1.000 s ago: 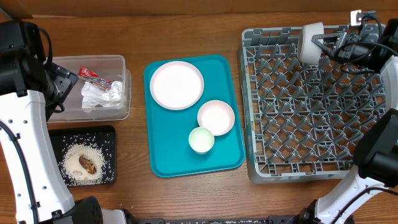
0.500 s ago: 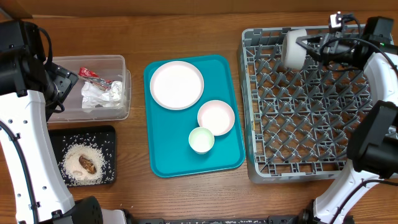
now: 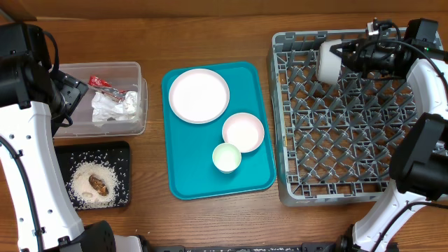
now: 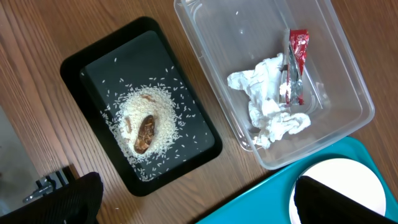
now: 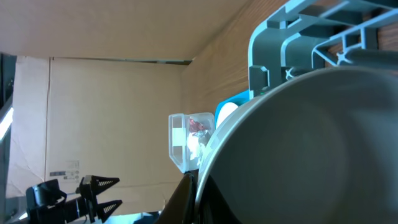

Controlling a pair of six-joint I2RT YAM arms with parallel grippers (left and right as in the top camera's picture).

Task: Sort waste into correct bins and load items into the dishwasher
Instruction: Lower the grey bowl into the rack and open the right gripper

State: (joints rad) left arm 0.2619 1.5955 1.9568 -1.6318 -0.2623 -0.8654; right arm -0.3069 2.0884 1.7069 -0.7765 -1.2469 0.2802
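I should next lower the grey-white bowl (image 3: pixel 327 61), on edge over the rack's wires, with my right gripper among the pegs by the teal tray's side.
My right gripper (image 3: pixel 344 54) is shut on the rim of a grey-white bowl (image 3: pixel 327 61), held on edge over the back left of the dishwasher rack (image 3: pixel 277 126). The right wrist view shows the bowl (image 5: pixel 298 149) filling the lower right of the frame, with its rim pinched between both fingers. A white plate (image 3: pixel 199 95), a pink bowl (image 3: pixel 243 131) and a small cup (image 3: pixel 227 157) stand on the teal tray (image 3: pixel 189 157). My left gripper (image 4: pixel 199 208) hangs open, holding nothing, over the left edge of the clear tub.
The clear tub (image 3: pixel 70 70) holds a crumpled napkin (image 3: pixel 112 106) and a red wrapper (image 3: pixel 105 85). Rice (image 3: pixel 87 175) and a brown lump (image 3: pixel 99 185) lie in the black tray (image 3: pixel 120 150). The left arm's white links run down the table's left edge.
The right gripper has carried the bowl left along the rack's back edge and settled it lower. The left arm has not moved.
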